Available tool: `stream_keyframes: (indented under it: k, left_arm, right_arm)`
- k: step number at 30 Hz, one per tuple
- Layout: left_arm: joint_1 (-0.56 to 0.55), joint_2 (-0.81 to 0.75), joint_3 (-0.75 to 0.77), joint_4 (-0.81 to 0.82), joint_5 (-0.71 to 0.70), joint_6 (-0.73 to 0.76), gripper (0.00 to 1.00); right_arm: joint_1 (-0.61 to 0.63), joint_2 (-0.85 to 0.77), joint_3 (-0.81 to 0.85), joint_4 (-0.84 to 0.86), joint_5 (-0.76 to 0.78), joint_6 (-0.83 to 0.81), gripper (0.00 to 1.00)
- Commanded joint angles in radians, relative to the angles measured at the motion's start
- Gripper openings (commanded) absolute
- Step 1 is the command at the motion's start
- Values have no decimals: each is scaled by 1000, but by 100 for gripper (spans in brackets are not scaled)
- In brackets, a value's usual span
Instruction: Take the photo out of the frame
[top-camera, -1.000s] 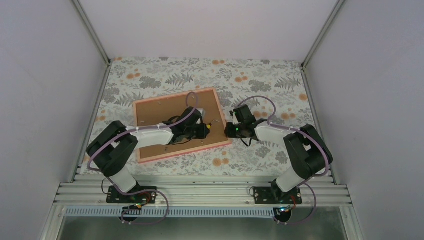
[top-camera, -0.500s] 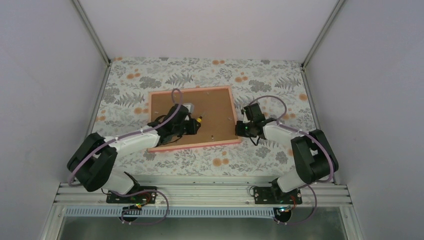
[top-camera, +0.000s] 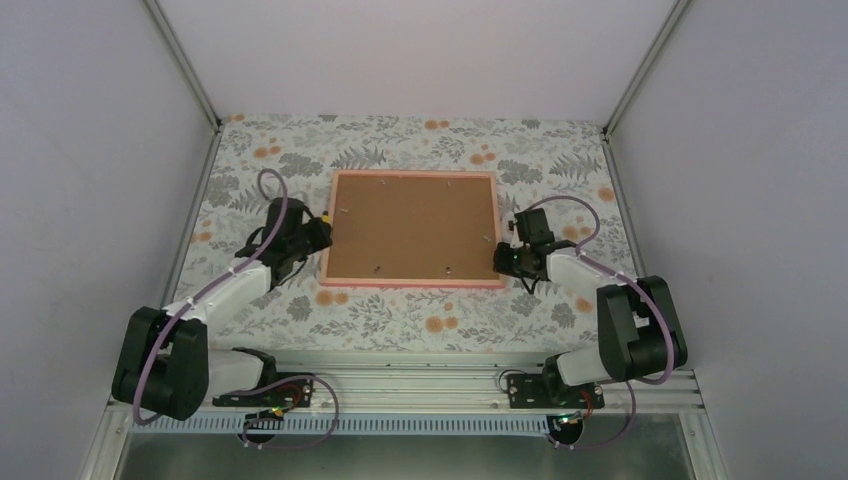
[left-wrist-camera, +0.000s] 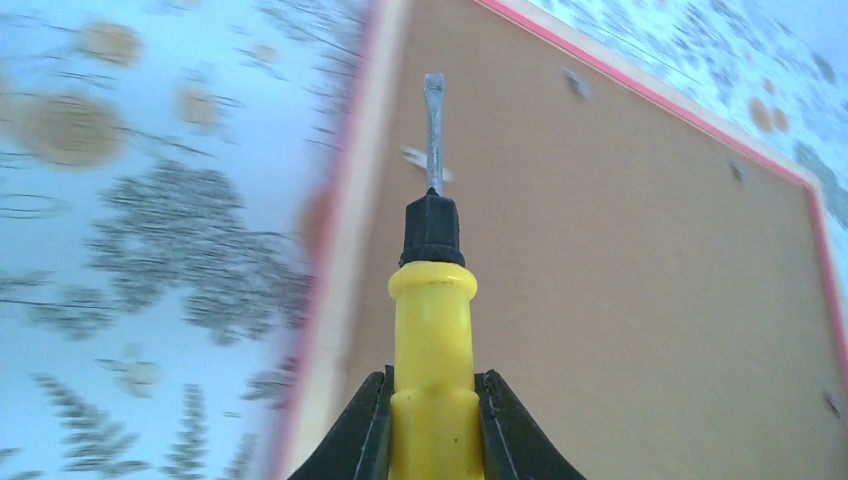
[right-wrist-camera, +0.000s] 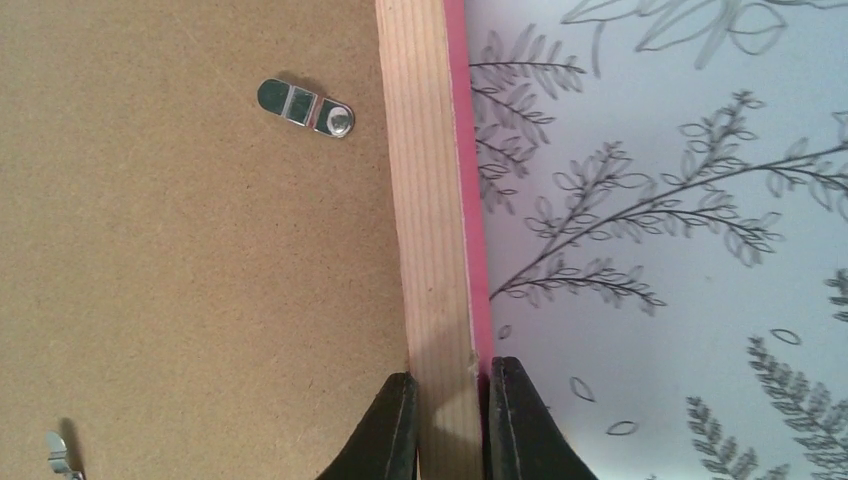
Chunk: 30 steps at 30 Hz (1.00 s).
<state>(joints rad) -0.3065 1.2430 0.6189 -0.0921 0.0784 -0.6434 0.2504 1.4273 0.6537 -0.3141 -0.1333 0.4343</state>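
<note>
My left gripper is at the frame and should move off it, down to the orange-flowered cloth. The cloth lies bare below my left gripper and to its left in the top view.
The pink frame lies face down on the floral cloth, its brown fibreboard back up, with small metal clips round the edge. My left gripper is shut on a yellow-handled screwdriver; its blade points over the frame's left rail near a clip. My right gripper is shut on the frame's right rail, one jaw on the inner side, one on the pink outer side. The photo is hidden under the backing board.
The floral tablecloth covers the table. Grey enclosure walls with metal posts stand left, right and behind. The arm bases sit on a rail at the near edge.
The frame has slid right and turned square to the table. My left gripper has moved from over the board to its left edge. My right gripper has moved right with the rail.
</note>
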Motion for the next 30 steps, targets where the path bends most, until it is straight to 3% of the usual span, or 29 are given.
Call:
stream_keyframes:
  k: [1, 6, 18, 26, 30]
  left_arm:
    - [124, -15, -38, 6, -6, 24, 2]
    - [232, 48, -62, 50, -12, 53, 2]
    - [328, 196, -3, 66, -219, 146, 3]
    - [357, 367, 102, 98, -151, 199, 3]
    - [359, 427, 136, 50, -142, 187, 14]
  right_arm:
    - [-41, -26, -18, 33, 4, -15, 9]
    - [-43, -33, -24, 44, -6, -24, 11]
    - [-43, -42, -44, 77, -48, -36, 12]
    - [-44, -40, -42, 83, -60, -40, 13]
    - [-43, -52, -43, 81, -62, -42, 14]
